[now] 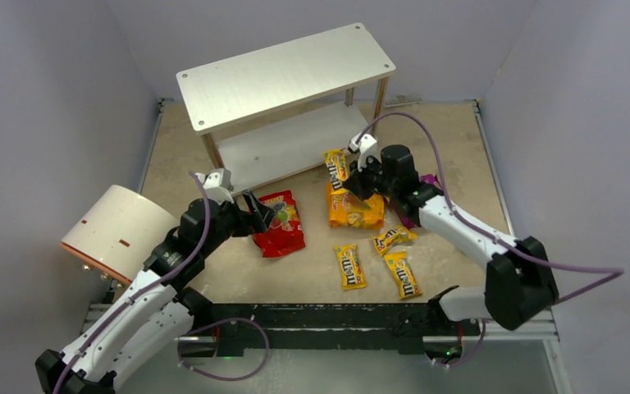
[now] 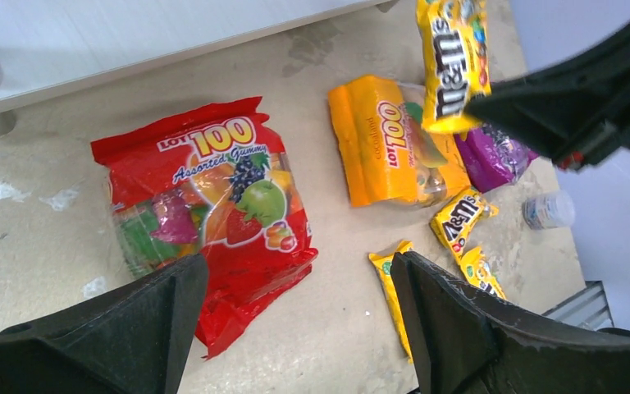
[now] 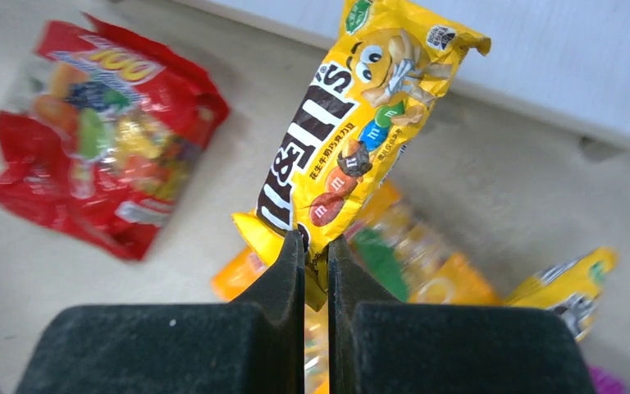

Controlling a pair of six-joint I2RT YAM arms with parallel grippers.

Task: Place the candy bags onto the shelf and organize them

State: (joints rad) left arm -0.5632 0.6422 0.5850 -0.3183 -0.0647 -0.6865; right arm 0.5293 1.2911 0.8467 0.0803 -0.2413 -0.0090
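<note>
My right gripper holds the M&M's packet, which I will next move outward over the shelf's end nearest the purple bag (image 1: 345, 126) and release there, as the shelf's lower board (image 1: 287, 148) is bare.
The shelf (image 1: 287, 74) stands at the back, with both boards bare. My right gripper (image 1: 353, 176) is shut on a small yellow M&M's packet (image 3: 353, 139) and holds it roughly flat, printed face up, above the large orange-yellow bag (image 1: 355, 209), in front of the shelf's lower board (image 1: 287, 148). My left gripper (image 2: 295, 271) is open and empty, hovering over the near end of the large red bag (image 2: 213, 205). The purple bag (image 2: 492, 156) lies mostly hidden behind the right arm. Three more M&M's packets (image 1: 350, 266) lie on the table in front.
A cream-white cylinder with orange trim (image 1: 119, 230) lies at the left beside my left arm. A small clear object (image 2: 548, 209) sits near the table's right side. Grey walls close in the table on three sides.
</note>
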